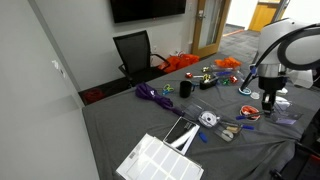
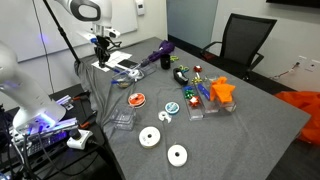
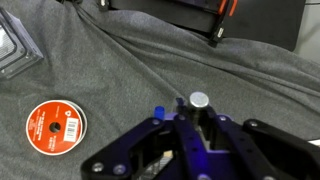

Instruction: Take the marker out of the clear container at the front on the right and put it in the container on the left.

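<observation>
The clear container with the blue pen is below and outward from my gripper. My gripper should move outward and down over that container and let go of the marker [image 3: 200, 101] inside it.
My gripper [image 3: 200, 128] is shut on the marker [image 3: 200, 101], whose round grey end sticks up between the fingers. I hold it above the grey cloth. In both exterior views the gripper [image 1: 268, 98] [image 2: 103, 55] hangs over the table end nearest the robot base. A clear container [image 3: 14, 48] lies at the top left of the wrist view, apart from the gripper. Another clear container [image 2: 121, 118] stands near the table edge in an exterior view. I cannot tell which container is which.
An orange spool of ribbon [image 3: 55, 124] [image 2: 137, 99] lies on the cloth near the gripper. White tape rolls [image 2: 151, 137], small gift bows [image 2: 190, 98], a purple object [image 1: 152, 94] and a white pack of label sheets [image 1: 158, 160] are spread over the table. A black chair [image 1: 135, 52] stands behind.
</observation>
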